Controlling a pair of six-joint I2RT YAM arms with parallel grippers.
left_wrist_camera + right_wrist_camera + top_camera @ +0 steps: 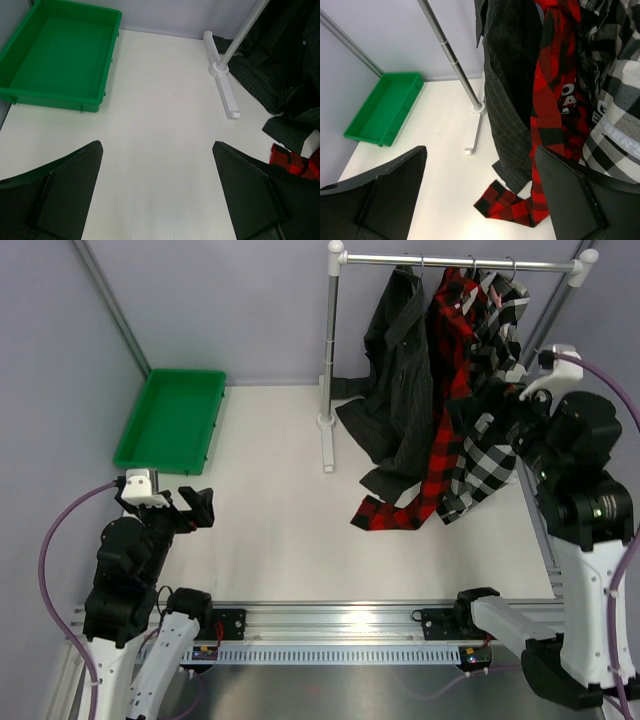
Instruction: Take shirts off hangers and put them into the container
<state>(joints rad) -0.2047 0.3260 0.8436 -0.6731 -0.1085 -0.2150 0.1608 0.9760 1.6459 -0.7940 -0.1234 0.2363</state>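
Next, my open right gripper moves outward past the red plaid shirt onto the charcoal edge beside it, since the charcoal shirt (400, 380) hangs nearest the container.
Three shirts hang on hangers (470, 266) from a rail; only the metal hooks show. From left to right they are a dark charcoal pinstriped shirt (400, 380), a red-and-black plaid shirt (447, 410) and a black-and-white plaid shirt (490, 445). A red plaid sleeve (512, 205) trails onto the table. The green container (172, 418) lies at the far left and holds nothing. My left gripper (157, 143) is open over bare table near the container. My right gripper (481, 148) is open, close beside the hanging shirts (555, 100) and touching none of them.
The white rack has an upright post (330, 360) and a foot bar (225, 90) on the table between the container and the shirts. A purple wall closes the back and left. An aluminium rail (330, 620) runs along the near edge.
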